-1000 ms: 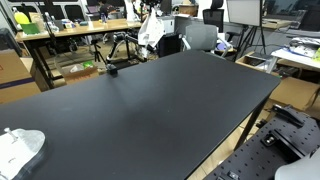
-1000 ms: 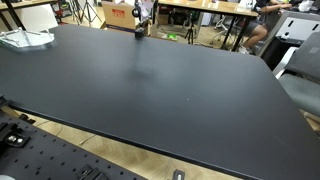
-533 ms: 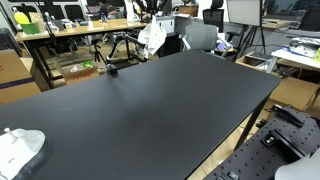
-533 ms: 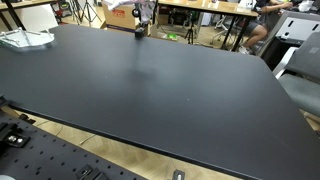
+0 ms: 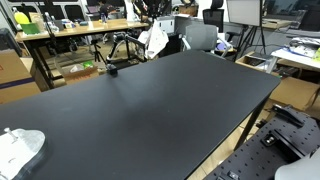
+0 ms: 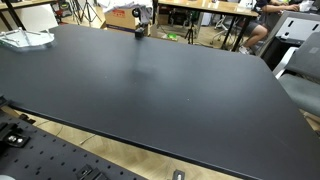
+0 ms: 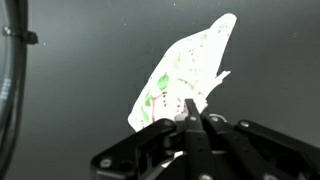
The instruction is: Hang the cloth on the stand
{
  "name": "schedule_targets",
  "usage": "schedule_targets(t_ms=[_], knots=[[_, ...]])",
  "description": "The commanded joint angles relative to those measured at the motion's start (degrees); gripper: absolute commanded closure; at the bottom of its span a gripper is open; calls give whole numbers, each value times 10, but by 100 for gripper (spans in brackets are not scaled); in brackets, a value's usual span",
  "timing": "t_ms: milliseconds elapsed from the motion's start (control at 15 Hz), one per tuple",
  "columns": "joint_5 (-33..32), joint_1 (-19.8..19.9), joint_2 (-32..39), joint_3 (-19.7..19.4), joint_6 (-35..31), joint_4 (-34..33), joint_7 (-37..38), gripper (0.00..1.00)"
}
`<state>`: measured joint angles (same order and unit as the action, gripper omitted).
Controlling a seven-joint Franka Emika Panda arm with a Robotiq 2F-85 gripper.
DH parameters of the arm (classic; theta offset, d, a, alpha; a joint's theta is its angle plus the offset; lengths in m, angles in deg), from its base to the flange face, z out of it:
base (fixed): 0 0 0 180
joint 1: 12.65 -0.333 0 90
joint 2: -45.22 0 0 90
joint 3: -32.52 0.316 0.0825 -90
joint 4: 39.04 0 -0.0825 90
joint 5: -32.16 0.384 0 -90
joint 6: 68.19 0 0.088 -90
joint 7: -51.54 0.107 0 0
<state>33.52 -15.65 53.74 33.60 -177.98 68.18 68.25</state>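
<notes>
The cloth is still dangling high from my closed gripper, and it's too early to let go, so my gripper will next move outward and slightly lower, then release.
My gripper (image 7: pixel 193 112) is shut on a white cloth with green print (image 7: pixel 185 70), which hangs from the fingertips over the dark table. In an exterior view the cloth (image 5: pixel 153 40) dangles in the air above the far edge of the black table (image 5: pixel 170 110), with the gripper (image 5: pixel 150 18) just above it. A small black stand (image 5: pixel 112 69) sits on the table near that far edge. It also shows in an exterior view (image 6: pixel 139 32), right below the gripper (image 6: pixel 141 14).
A flat grey-white plate with upright pegs lies at a table corner, also seen in an exterior view (image 6: pixel 25 39). Wooden desks, chairs and boxes (image 5: pixel 80 30) stand beyond the table. A black cable (image 7: pixel 10 80) runs along the wrist view's left edge.
The gripper and the hanging cloth have shifted slightly near the table's far edge. Everything else has stayed in place.
</notes>
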Motion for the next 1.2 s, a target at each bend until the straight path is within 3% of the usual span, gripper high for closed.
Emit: schedule_targets(t_ms=[0, 533, 1000, 1067, 1133], knots=[[10, 2, 10, 0, -5, -7, 2, 100], [51, 9, 50, 3, -126, 14, -83, 100], [57, 9, 48, 6, -152, 22, -124, 100], [58, 9, 46, 5, -150, 21, -122, 73], [60, 10, 45, 5, -150, 20, -126, 72]])
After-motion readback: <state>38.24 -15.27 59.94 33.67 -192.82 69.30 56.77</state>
